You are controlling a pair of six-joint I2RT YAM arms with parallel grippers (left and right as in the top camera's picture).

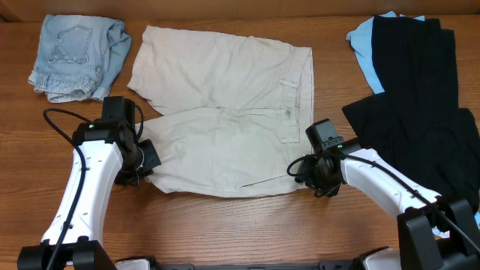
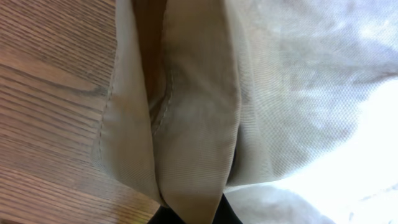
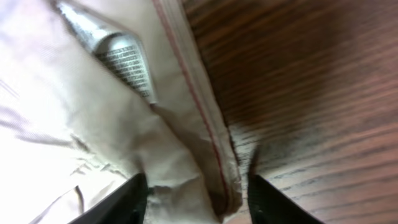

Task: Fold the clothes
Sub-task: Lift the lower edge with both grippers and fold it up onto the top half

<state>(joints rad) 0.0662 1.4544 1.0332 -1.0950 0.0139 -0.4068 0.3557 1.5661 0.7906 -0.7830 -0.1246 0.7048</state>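
Next, my left gripper lifts the near hem, carries it outward and releases it on top of the far leg's hem (image 1: 142, 58). That hem lies spread flat outward of my gripper.
The beige khaki shorts (image 1: 225, 112) lie spread flat in the middle of the table, waistband to the right. My left gripper (image 1: 148, 160) is at the near leg's hem and is shut on a fold of the beige cloth (image 2: 186, 124), which bunches between its jaws (image 2: 193, 214). My right gripper (image 1: 302, 169) is at the near corner of the waistband. In the right wrist view its fingers (image 3: 196, 199) are open, one on each side of the waistband edge (image 3: 205, 137), with a whitish tag (image 3: 127, 62) further along the cloth.
Faded denim shorts (image 1: 75, 56) lie crumpled at the back left. Black garments (image 1: 420, 90) cover the right side, with a sky-blue garment (image 1: 366, 45) sticking out beneath them at the back. Bare wood table (image 1: 247, 225) runs along the front.
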